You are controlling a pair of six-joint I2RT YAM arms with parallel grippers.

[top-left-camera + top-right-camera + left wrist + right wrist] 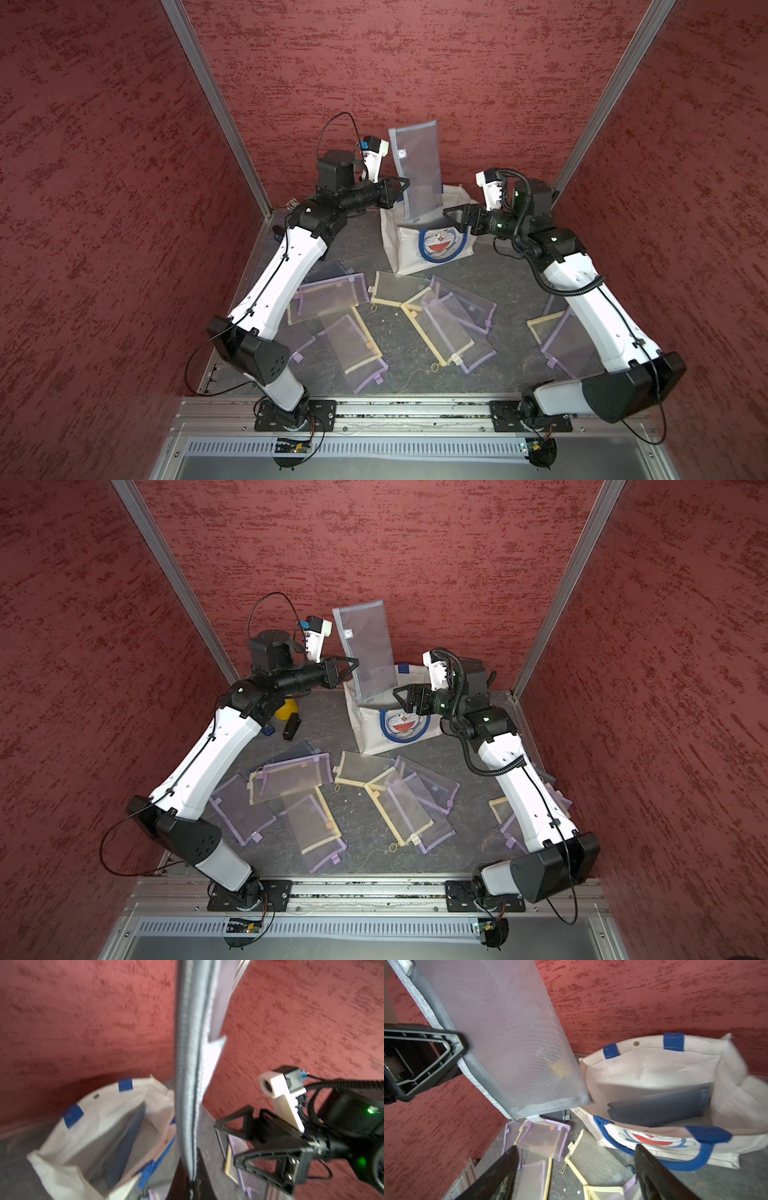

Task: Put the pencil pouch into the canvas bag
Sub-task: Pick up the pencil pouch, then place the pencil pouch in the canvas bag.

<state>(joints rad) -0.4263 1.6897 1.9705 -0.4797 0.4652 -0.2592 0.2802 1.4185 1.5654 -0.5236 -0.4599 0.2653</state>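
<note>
The pouch stands higher than the bag's rim, so next I should move my left gripper outward over the bag's opening, then down inside, and let go of the pouch's zipper edge.
A grey mesh pencil pouch stands upright in the air, its lower end in front of the canvas bag, not yet over the open mouth. The bag is white with blue handles and a cat face. My left gripper is shut on the pouch's zipper edge, which the right wrist view also shows. My right gripper is open and holds nothing, just off the bag's front rim, beside the pouch. Dark flat pouches lie inside the bag.
Several mesh pouches with purple or yellow trim lie scattered on the dark tabletop in front of the bag. A yellow pen cup and a black object sit under the left arm. Red walls close in three sides.
</note>
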